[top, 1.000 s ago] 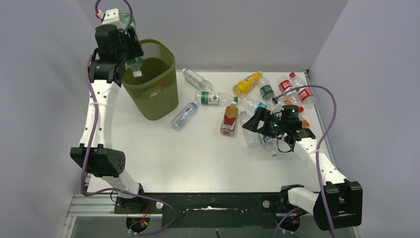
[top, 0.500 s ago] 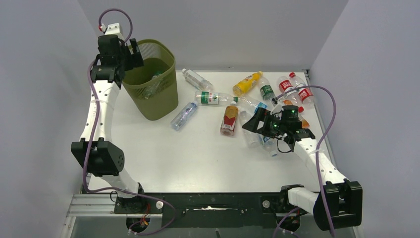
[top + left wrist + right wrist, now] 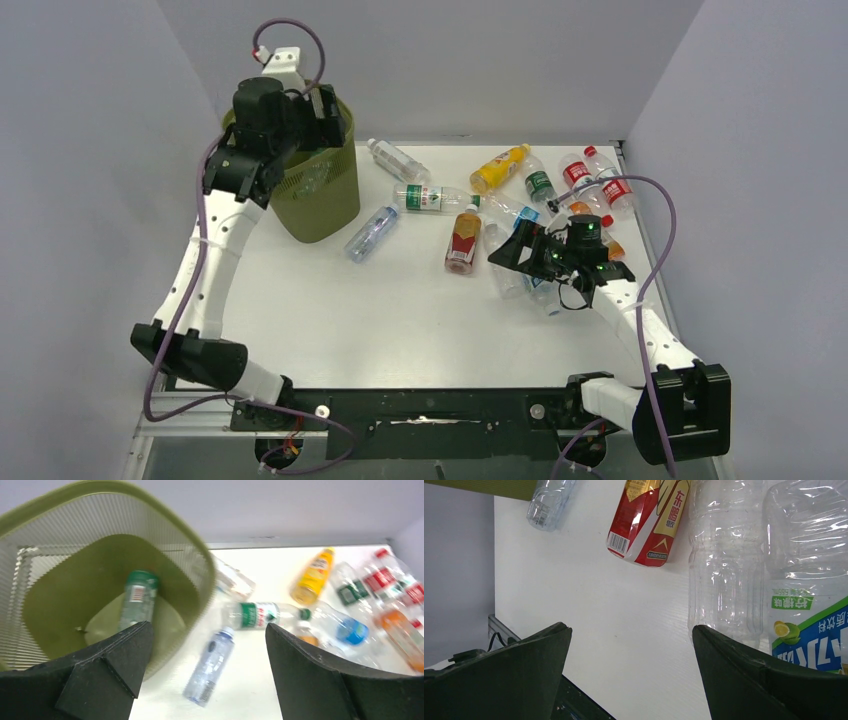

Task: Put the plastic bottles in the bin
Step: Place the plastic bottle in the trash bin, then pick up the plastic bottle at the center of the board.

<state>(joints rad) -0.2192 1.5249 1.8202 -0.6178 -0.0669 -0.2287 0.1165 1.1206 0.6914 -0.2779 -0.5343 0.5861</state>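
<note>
My open left gripper moves back toward the base and down past the bin's rim next, over the bluish bottle, which lies nearest the bin, uncovered.
The olive mesh bin stands at the back left, and a green bottle with a white cap lies on its floor. My left gripper hovers above the bin's right rim, open and empty. Several plastic bottles lie on the table: a bluish one next to the bin, a green-labelled one, a red-and-yellow one and an orange one. My right gripper stands open low over the table, its right finger beside a clear bottle.
More bottles crowd the back right, among them red-labelled ones and a lemon-labelled one. A clear bottle lies behind the bin's right side. Grey walls close in the table on three sides.
My left gripper opened and let a white-capped bottle fall into the bin, then swung right across the bin's top. The right arm has barely moved.
</note>
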